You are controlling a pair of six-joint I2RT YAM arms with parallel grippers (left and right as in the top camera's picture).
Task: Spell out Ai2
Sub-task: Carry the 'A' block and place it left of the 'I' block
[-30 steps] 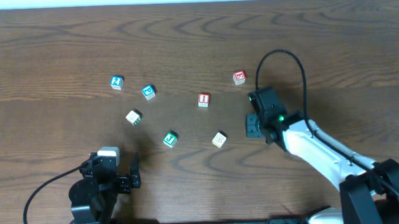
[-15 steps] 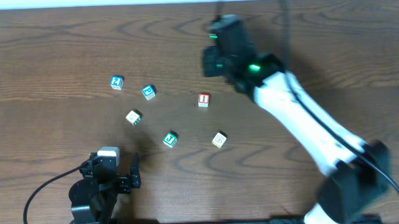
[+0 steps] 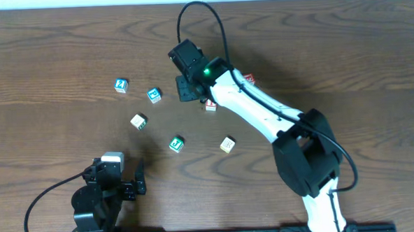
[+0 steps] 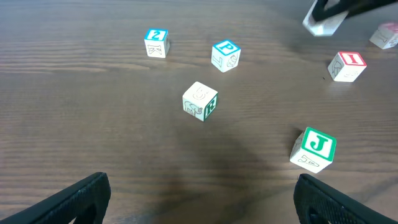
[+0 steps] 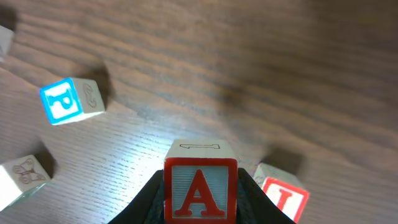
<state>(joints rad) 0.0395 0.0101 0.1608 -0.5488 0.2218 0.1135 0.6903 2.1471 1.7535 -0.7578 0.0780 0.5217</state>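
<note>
I will move my right gripper down with a slight turn and let go of the A block, because the bare tabletop (image 3: 197,107) beside the red I block is below my gripper.
My right gripper (image 3: 187,89) is shut on a red letter A block (image 5: 200,190) and holds it above the table, just left of the red I block (image 3: 211,105), which shows beside it in the right wrist view (image 5: 281,194). The blue 2 block (image 3: 121,85) lies further left and also shows in the left wrist view (image 4: 156,42). The held block shows from the side in the left wrist view (image 4: 323,22). My left gripper (image 3: 119,181) is open and empty near the front edge, its fingers wide apart in its own view (image 4: 199,199).
A blue P block (image 3: 154,95), a white block with a green letter (image 3: 138,121), a green J block (image 3: 177,143), a pale block (image 3: 227,144) and a red block (image 3: 249,79) are scattered across the middle of the wooden table (image 3: 358,46).
My right arm has swung from the right middle of the table up and over to the left, carrying the A block to beside the I block. The left arm has not moved.
</note>
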